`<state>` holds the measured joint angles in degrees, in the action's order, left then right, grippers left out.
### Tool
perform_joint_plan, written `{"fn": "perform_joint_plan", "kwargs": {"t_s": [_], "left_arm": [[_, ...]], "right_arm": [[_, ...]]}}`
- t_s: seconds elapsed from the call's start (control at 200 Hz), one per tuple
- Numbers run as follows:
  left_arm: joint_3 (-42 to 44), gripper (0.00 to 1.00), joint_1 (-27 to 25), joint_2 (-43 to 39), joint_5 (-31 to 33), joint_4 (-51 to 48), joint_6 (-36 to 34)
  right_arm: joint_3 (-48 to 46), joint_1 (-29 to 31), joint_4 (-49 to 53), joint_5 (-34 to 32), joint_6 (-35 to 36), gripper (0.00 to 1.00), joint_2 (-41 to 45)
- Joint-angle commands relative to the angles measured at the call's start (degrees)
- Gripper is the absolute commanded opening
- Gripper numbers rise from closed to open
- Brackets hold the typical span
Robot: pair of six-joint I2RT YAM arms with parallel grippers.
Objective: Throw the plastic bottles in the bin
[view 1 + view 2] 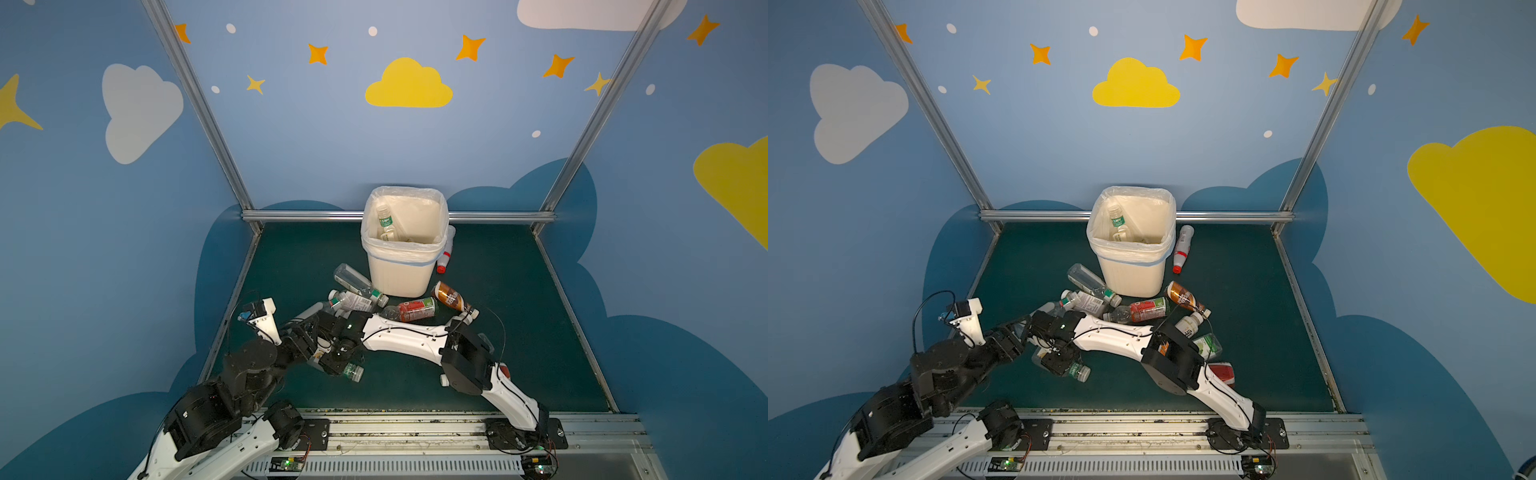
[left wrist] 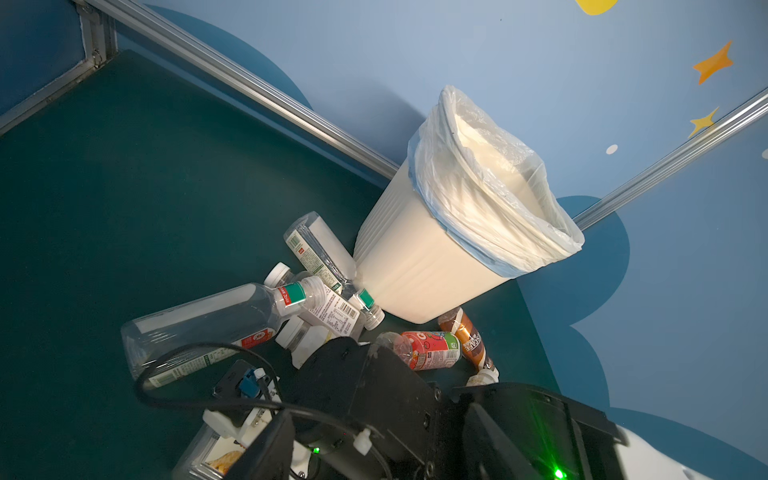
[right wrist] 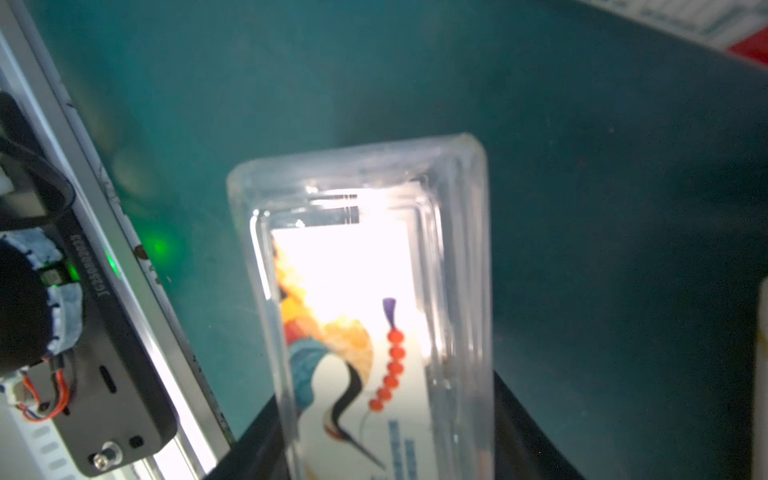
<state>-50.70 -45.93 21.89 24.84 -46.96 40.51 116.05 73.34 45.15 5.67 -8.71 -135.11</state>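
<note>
My right gripper will next swing the clear square bottle up and outward and let go short of the bin to toss it in, since the bin's opening [image 1: 406, 217] lies outward and above it.
The cream bin [image 1: 401, 266] with its bag liner stands at the back of the green mat, and a green-labelled bottle [image 1: 384, 218] lies inside. Several plastic bottles lie in front of it: clear ones [image 1: 353, 278], a red-labelled one [image 1: 415, 309] and a brown one [image 1: 451, 296]. My right gripper [image 3: 386, 415] reaches across to the left and is shut on a clear square bottle [image 3: 365, 311] with a crane picture, whose white-capped end [image 1: 353, 371] shows in a top view. My left gripper [image 1: 305, 332] is close beside it, with its jaws open just left of the right wrist.
A white bottle with a red cap [image 1: 1182, 247] lies right of the bin. More bottles, one white [image 1: 1187, 324], one green-labelled [image 1: 1208, 345] and one red [image 1: 1223, 370], lie by the right arm's elbow. Aluminium rails [image 1: 399, 216] edge the mat.
</note>
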Motion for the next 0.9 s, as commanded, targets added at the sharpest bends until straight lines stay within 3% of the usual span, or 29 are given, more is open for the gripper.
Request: {"fn": "perform_joint_plan", "kwargs": {"t_s": [0.0, 0.335, 0.506, 0.636, 0.811, 0.861, 0.896], "left_arm": [[-0.92, 0.66, -0.25, -0.46, 0.92, -1.03, -1.06], [-2.60, 0.66, -0.17, 2.19, 0.50, -2.08, -1.81], [-3.79, 0.66, -0.23, 5.39, -0.88, -1.18, -2.53], [-4.19, 0.66, -0.21, 7.82, -1.57, -0.20, -2.98], [-5.24, 0.66, -0.21, 11.18, -2.36, -0.53, -3.56], [-5.58, 0.66, -0.21, 12.12, -2.52, -1.04, -3.60], [-5.77, 0.67, -0.19, 12.75, -2.73, -1.57, -3.75]], "right_arm": [[-0.03, 0.02, 1.91, -0.87, -0.27, 0.51, 1.36], [-6.09, -4.49, -1.37, 0.12, 0.80, 0.50, 17.10], [-1.21, -8.94, 0.13, -6.31, 4.39, 0.50, 24.38], [6.93, -14.01, 0.37, -9.39, 8.16, 0.52, 25.22], [24.44, -24.13, 3.54, -10.45, 8.69, 0.55, 18.65], [27.80, -26.64, 3.62, -10.90, 8.30, 0.61, 16.79], [29.68, -28.33, 3.76, -10.94, 7.69, 0.73, 15.80]]}}
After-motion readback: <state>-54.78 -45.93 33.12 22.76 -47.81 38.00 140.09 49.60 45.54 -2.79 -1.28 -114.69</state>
